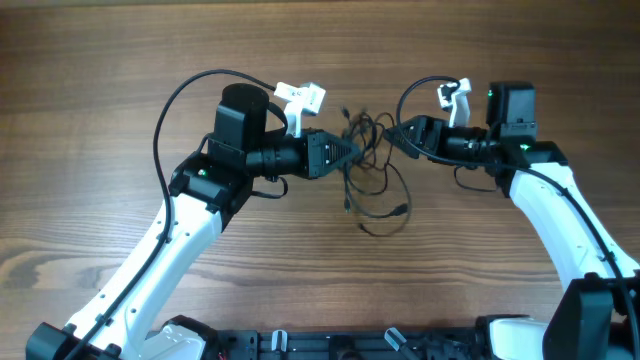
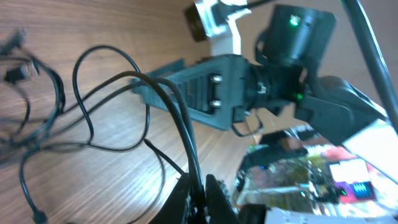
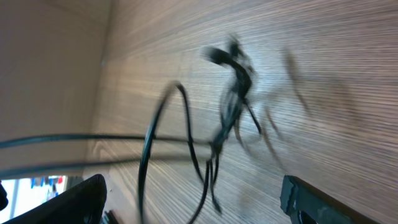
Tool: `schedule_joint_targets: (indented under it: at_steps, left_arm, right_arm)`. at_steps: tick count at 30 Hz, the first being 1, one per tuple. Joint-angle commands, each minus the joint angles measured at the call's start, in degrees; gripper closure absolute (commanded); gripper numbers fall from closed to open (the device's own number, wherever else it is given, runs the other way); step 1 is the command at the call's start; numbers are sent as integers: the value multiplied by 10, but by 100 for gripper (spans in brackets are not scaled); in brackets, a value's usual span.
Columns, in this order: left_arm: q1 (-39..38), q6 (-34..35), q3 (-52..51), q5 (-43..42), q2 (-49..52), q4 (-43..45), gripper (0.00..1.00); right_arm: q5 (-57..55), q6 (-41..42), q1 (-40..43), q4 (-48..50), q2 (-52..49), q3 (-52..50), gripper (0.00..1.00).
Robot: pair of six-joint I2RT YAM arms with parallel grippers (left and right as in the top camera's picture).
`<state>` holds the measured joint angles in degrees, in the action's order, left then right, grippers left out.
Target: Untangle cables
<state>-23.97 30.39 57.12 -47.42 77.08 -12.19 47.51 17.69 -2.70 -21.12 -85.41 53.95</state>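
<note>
The left gripper needs to pull the piece of cable down off the tangle and let it go, since bare table lies below the gripper and to its left in the overhead view.
The thin black cables (image 1: 365, 135) hang as a loose tangle above the wooden table between the two arms, with loops trailing toward the front to a small plug (image 1: 398, 212). My left gripper (image 1: 352, 152) points right and is shut on a strand of the cables; in the left wrist view the wire (image 2: 180, 118) runs straight into the closed jaws (image 2: 200, 190). My right gripper (image 1: 400, 130) points left at the tangle from the other side. In the right wrist view its fingers (image 3: 191, 186) are wide apart, with the blurred cables (image 3: 233, 93) hanging between and ahead of them.
The right arm's gripper body (image 2: 199, 93) fills the middle of the left wrist view, close to my left jaws. Thicker black arm cables (image 1: 175, 100) arc above both wrists. The wooden table (image 1: 100, 60) extends around the tangle.
</note>
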Motion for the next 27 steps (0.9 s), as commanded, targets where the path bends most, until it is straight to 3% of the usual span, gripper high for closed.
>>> schedule_joint_targets:
  at_steps: [1,3,5,6,8,10,12,13,14,16,17,18,21,27]
  left_arm:
    - [3,3,5,-85,-10,23,96]
    - [4,3,5,-91,-10,23,96]
    - [11,0,5,-91,-10,14,96]
    - [22,-2,5,-88,-10,3,96]
    - [53,-20,5,-64,-10,-44,96]
    - [85,-50,5,13,-10,-116,96]
    - [127,-64,5,190,-10,-202,96]
    - [151,-64,5,270,-10,-225,85]
    - [175,-64,5,316,-10,-233,64]
    - [206,-43,5,323,-10,-228,33]
    - [213,-23,5,314,-10,-228,30]
    - [214,-20,5,295,-10,-228,31]
    - [185,-21,5,196,-4,-227,54]
    - [37,-49,5,185,58,-150,53]
  right_arm:
    - [-27,-10,-33,4,-8,10,17]
    - [-113,9,-59,5,-8,10,41]
    - [-216,64,-73,2,-8,10,73]
    - [-241,78,-74,-2,-8,10,85]
    - [-253,80,-74,-21,-8,10,96]
    - [-274,80,-74,-47,-8,10,96]
    - [-302,80,-74,-83,-8,10,96]
    - [-315,85,-74,-103,-8,10,96]
    - [-316,93,-74,-113,-8,10,96]
    - [-302,92,-74,-120,-7,10,96]
    - [-296,92,-74,-122,-7,10,96]
    - [-295,93,-74,-123,-7,10,96]
    - [-294,93,-74,-124,-7,10,96]
    - [-294,93,-74,-127,-7,10,96]
